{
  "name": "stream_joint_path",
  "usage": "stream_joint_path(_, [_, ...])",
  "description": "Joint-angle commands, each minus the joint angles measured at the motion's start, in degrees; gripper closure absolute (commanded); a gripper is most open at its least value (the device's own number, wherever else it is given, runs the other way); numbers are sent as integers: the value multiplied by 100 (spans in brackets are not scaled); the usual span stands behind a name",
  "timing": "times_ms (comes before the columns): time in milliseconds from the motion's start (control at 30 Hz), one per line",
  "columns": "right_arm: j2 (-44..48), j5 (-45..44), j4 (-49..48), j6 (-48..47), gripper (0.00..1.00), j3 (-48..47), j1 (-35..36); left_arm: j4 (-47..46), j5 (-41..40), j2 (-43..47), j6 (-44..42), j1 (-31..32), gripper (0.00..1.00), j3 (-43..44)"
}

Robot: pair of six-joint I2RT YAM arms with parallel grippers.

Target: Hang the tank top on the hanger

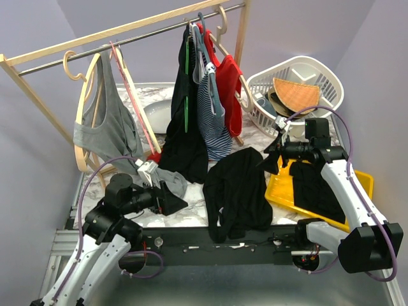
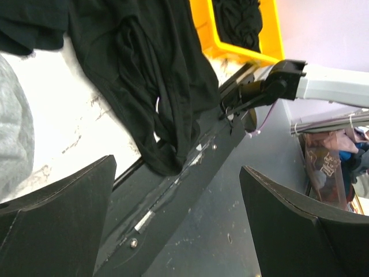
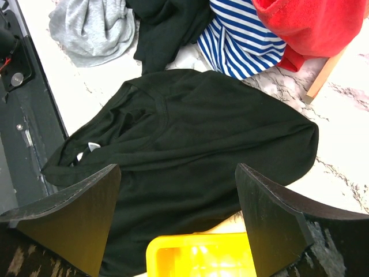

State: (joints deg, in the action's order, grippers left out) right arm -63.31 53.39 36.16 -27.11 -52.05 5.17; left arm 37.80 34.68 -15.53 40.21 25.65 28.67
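Note:
The left gripper swings across over the black tank top's near end next, and then it lowers onto the raised fold (image 1: 226, 218) (image 2: 173, 126).
The black tank top (image 1: 237, 191) lies crumpled on the marble table between the two arms, its lower end hanging over the near edge. It also shows in the left wrist view (image 2: 144, 75) and in the right wrist view (image 3: 207, 144). My left gripper (image 1: 172, 199) is open and empty (image 2: 179, 225), raised near the near edge, left of the top. My right gripper (image 1: 268, 159) is open and empty (image 3: 179, 225), above the top's right edge and the yellow tray's corner. I cannot pick out the slim cream hanger with a dark hook; it is hidden or out of view.
A yellow tray (image 1: 363, 182) at the right holds another black garment (image 1: 315, 185). A white laundry basket (image 1: 299, 89) stands behind it. The rail (image 1: 127, 35) carries a grey tank top, a pink wire hanger, and green-striped black, blue-striped and red tops. A grey cloth (image 1: 171, 180) lies by my left gripper.

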Motion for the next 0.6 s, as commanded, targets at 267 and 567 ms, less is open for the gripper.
stream_joint_path(267, [-59, -153, 163, -198, 11, -112, -25, -1151, -3980, -1670, 1217, 4320, 1, 139])
stream_joint_path(567, [3, -153, 268, -303, 11, -139, -34, -994, -6437, -5915, 1113, 6434, 2, 2352])
